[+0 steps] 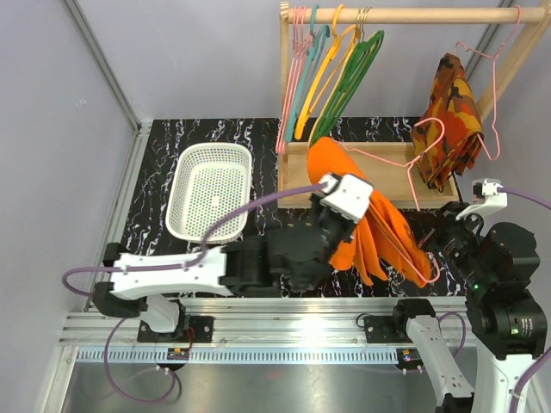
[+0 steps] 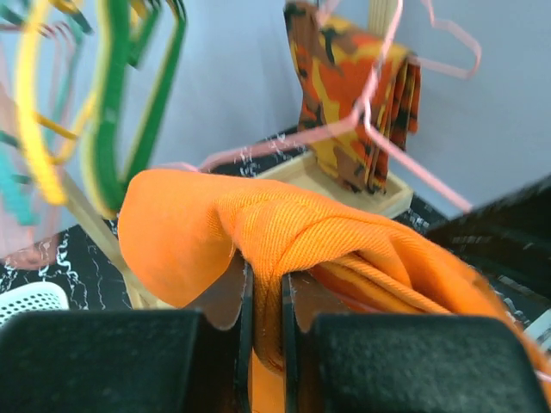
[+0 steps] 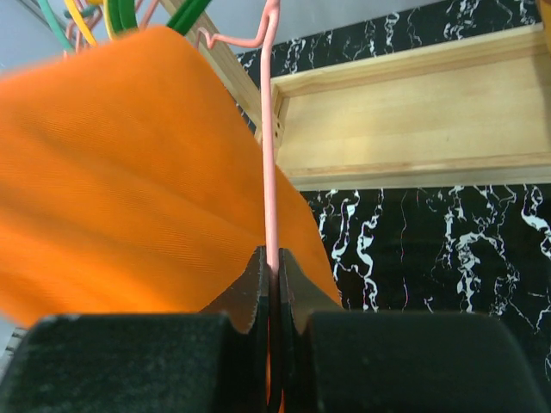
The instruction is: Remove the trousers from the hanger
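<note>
I need to swing my left gripper across next, lower it and let go of the trousers [image 1: 392, 232] inside the empty white basket [image 1: 208, 191], which is below the gripper and to its left in the top view.
The bright orange trousers [image 1: 392, 232] hang draped over the thin pink wire hanger [image 1: 379, 157], held in the air in front of the wooden rack. My left gripper [image 1: 340, 182] is shut on a bunched fold of the trousers [image 2: 284, 224] near their upper end. My right gripper [image 1: 433, 231] is shut on the hanger's wire [image 3: 269, 172], which runs straight up from between the jaws, with the trousers [image 3: 129, 172] to its left. The hanger wire also crosses the left wrist view [image 2: 370, 112].
A white basket [image 1: 211, 191] sits on the black marbled table at the left. The wooden rack [image 1: 405, 15] behind holds green, yellow and teal hangers [image 1: 344, 73] and a camouflage garment [image 1: 452, 120]. Its wooden base tray [image 1: 387, 176] lies just behind the trousers.
</note>
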Controlling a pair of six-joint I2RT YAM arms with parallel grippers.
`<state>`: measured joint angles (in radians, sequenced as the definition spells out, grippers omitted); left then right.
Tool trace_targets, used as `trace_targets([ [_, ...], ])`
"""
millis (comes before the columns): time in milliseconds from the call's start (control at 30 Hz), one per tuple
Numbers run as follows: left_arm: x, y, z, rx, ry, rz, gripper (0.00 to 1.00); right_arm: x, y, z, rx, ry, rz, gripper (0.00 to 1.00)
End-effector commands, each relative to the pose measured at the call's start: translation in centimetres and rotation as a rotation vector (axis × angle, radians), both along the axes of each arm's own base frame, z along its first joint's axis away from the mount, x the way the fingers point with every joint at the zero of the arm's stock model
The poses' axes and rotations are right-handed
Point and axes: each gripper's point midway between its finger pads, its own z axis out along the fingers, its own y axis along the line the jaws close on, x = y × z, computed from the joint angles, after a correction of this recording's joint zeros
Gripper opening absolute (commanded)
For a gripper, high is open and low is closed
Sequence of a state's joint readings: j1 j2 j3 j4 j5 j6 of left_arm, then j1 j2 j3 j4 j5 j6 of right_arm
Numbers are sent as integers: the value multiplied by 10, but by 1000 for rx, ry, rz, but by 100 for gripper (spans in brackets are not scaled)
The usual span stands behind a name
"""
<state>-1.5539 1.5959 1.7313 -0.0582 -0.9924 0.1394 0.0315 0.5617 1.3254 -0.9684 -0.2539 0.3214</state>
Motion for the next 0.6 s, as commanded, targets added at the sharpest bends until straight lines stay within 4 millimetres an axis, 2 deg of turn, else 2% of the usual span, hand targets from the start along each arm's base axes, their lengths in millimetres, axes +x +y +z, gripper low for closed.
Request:
trace_targets([
  [0, -7, 84, 113, -347, -26, 27, 0, 1, -4, -4, -29, -33, -14, 0],
  [67, -14, 96, 127, -372, -38, -6, 0, -1, -4, -10, -31, -24, -14, 0],
  [100, -19, 110, 140, -409, -38, -26, 0, -2, -3, -13, -30, -15, -6, 0],
  [233, -36, 138, 177, -427, -103, -110, 0, -4, -2, -23, -39, 8, 5, 0],
  [300, -41, 148, 188, -410, -131, -132, 0, -5, -4, -27, -44, 12, -1, 0],
  [333, -40, 162, 199, -433, -139, -133, 0, -6, -4, -28, -44, 12, -1, 0],
  [467, -37, 198, 216, -430, -164, -95, 0, -5, -5, -32, -50, 18, -8, 0],
  [567, -31, 222, 215, -395, -171, -36, 0, -3, -9, -31, -59, 13, -29, 0],
])
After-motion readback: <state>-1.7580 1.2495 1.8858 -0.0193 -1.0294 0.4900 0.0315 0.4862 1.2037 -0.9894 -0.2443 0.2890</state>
